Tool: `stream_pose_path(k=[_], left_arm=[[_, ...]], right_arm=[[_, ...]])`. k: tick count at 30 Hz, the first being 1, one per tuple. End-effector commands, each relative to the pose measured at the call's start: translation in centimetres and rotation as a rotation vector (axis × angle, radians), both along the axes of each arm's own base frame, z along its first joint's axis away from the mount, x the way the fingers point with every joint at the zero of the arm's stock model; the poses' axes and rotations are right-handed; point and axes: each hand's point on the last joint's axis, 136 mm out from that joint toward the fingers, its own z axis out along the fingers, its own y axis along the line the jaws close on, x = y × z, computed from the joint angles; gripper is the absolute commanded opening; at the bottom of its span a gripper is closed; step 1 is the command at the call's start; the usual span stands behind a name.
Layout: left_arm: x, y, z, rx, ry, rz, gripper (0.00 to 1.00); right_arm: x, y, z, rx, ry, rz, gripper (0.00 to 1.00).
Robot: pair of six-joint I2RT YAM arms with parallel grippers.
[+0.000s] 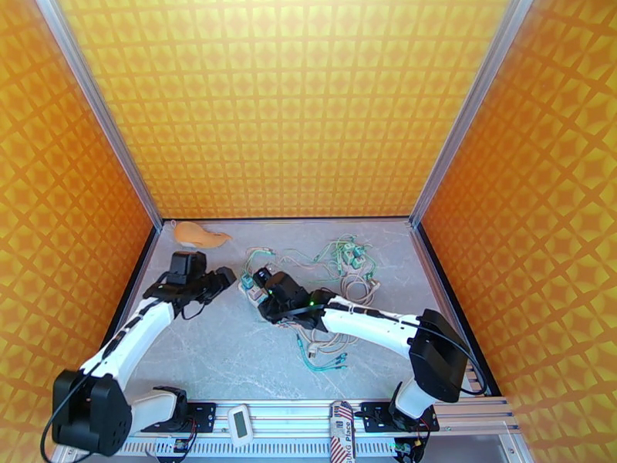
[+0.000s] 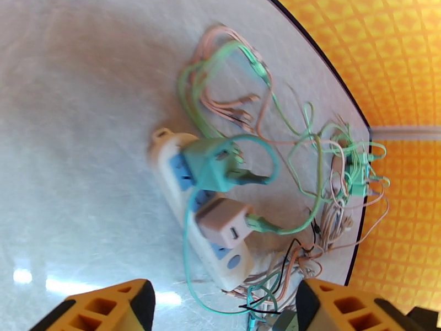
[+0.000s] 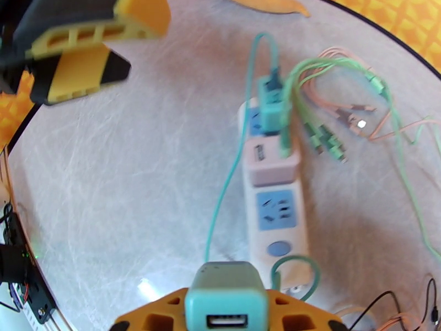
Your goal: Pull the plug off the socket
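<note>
My right gripper moves back and down to the bare tabletop beside the power strip's near end next and releases the teal USB plug (image 3: 226, 293) there, since that spot lies empty.
A white power strip (image 1: 248, 288) (image 2: 167, 163) (image 3: 277, 236) lies on the grey table. A teal plug (image 2: 212, 164) (image 3: 270, 106) and a pink plug (image 2: 223, 222) (image 3: 270, 158) sit in its sockets. One blue socket (image 3: 275, 209) stands empty. My right gripper (image 1: 260, 293) (image 3: 226, 311) is shut on a teal USB plug (image 3: 226, 293), held above the strip's near end and clear of the sockets. To the left of the strip, my left gripper (image 1: 220, 278) (image 2: 220, 307) hovers open with nothing between its yellow fingers (image 3: 82, 45).
Tangled green and pink cables (image 1: 348, 260) (image 2: 342, 177) spread behind and right of the strip. A teal cable (image 1: 320, 356) lies nearer the front. A tan object (image 1: 199, 235) rests at the back left corner. Orange patterned walls enclose the table.
</note>
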Motion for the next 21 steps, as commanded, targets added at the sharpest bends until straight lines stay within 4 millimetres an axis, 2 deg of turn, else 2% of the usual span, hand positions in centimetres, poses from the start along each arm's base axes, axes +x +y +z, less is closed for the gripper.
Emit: stream_pose_path(k=[1,5,9,13,21], left_arm=[[-1.2,1.4,-0.9,0.032,0.030,0.024,0.73],[-1.5,2.0,-1.1,0.037,0.032,0.040,0.74],[-1.6,2.3,-1.1,0.045,0.032,0.047,0.74],[-1.8,2.8,-0.8,0.067,0.029,0.058,0.73],[-2.3,3.6,-0.3,0.078,0.020,0.082,0.73]], right_arm=[[-1.2,0.5,0.6,0.045,0.020,-0.001,0.11],[-3.0,1.8,-0.6,-0.017,-0.006,0.030,0.12],[-4.2,3.0,-2.8,-0.138,-0.070,0.039,0.13],[-3.9,3.1,-4.5,-0.287,-0.129,0.015,0.14],[-3.3,3.3,-6.1,-0.469,-0.262,0.001,0.17]])
